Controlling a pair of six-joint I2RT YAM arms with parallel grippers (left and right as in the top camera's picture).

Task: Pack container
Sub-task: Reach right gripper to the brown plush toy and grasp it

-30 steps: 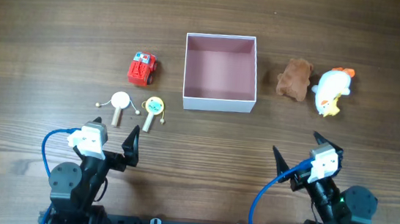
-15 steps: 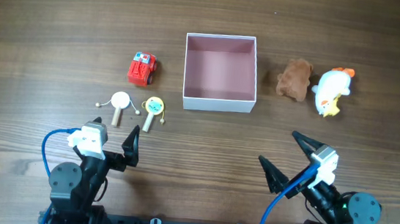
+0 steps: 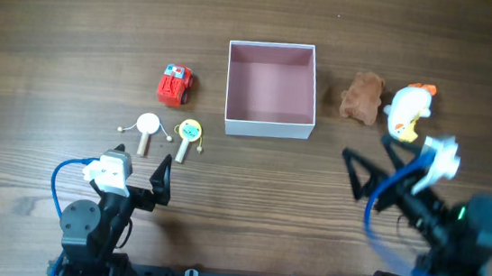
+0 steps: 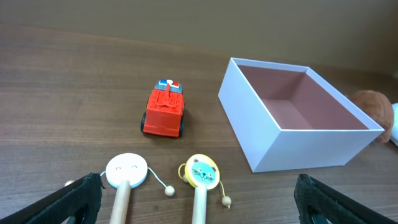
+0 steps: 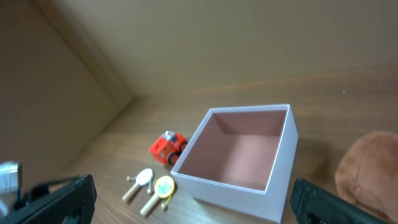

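Note:
Next I will carry my right gripper outward, tip it downward and lower its open fingers around the brown plush (image 3: 363,97) (image 5: 372,173), since that plush lies below and outward of them.
The container (image 3: 268,125), a square white box with a pink inside, stands empty at the table's middle back; it also shows in the left wrist view (image 4: 298,149) and the right wrist view (image 5: 233,188). A red toy car (image 3: 175,85), a white rattle drum (image 3: 146,128) and a yellow cat-face rattle drum (image 3: 188,135) lie left of it. A brown plush (image 3: 363,97) and a white duck plush (image 3: 409,111) lie right of it. My left gripper (image 3: 141,170) is open and empty, just before the two rattles. My right gripper (image 3: 372,165) is open and empty, raised before the plush toys.
The left wrist view shows the car (image 4: 165,115) and both rattles (image 4: 126,171) (image 4: 202,172) between the open jaws (image 4: 198,190). The right wrist view shows the open jaws (image 5: 193,198), the brown plush (image 5: 370,171) and a wall beyond the table's far edge.
My right arm has lifted and swung forward and to the right, toward the plush toys. My left arm and all the toys have not moved.

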